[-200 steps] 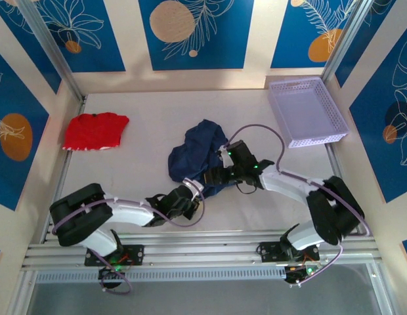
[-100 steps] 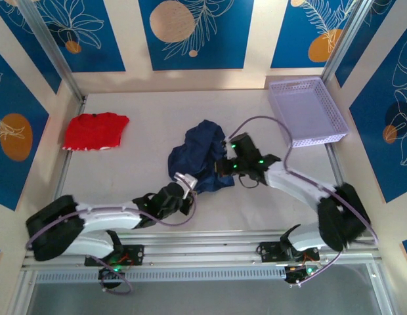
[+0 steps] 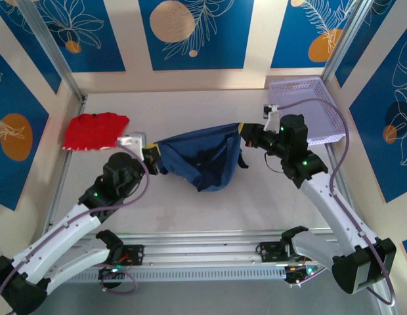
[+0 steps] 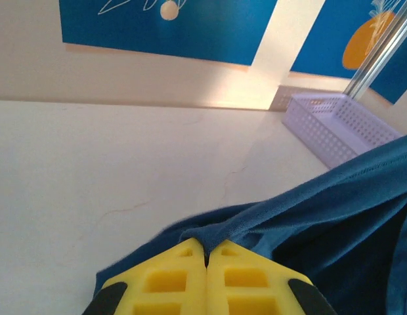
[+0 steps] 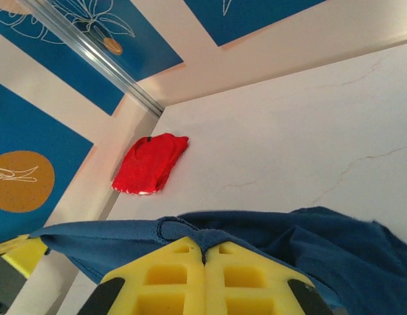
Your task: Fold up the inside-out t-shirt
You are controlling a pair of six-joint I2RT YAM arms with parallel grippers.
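Note:
I will next carry the cloth's corner up and outward with my left gripper, then down partway toward the far side of the tabletop to let it go above the table, because the cloth sags in a bunch.
The inside-out t-shirt, dark navy, hangs stretched between my two grippers above the middle of the table, its lower part sagging toward the surface. My left gripper is shut on the shirt's left edge; its yellow fingers pinch a fold of blue cloth. My right gripper is shut on the right edge, with a hem fold of the shirt caught between its yellow fingers.
A folded red garment lies at the table's far left, also seen as the red garment from the right wrist. A lavender mesh basket stands at the far right corner, close behind my right arm, with its wall in the left wrist view.
Both arms have risen from low over the crumpled shirt and pulled apart. The right gripper closed on the cloth, and the shirt now hangs spread between the two grippers.

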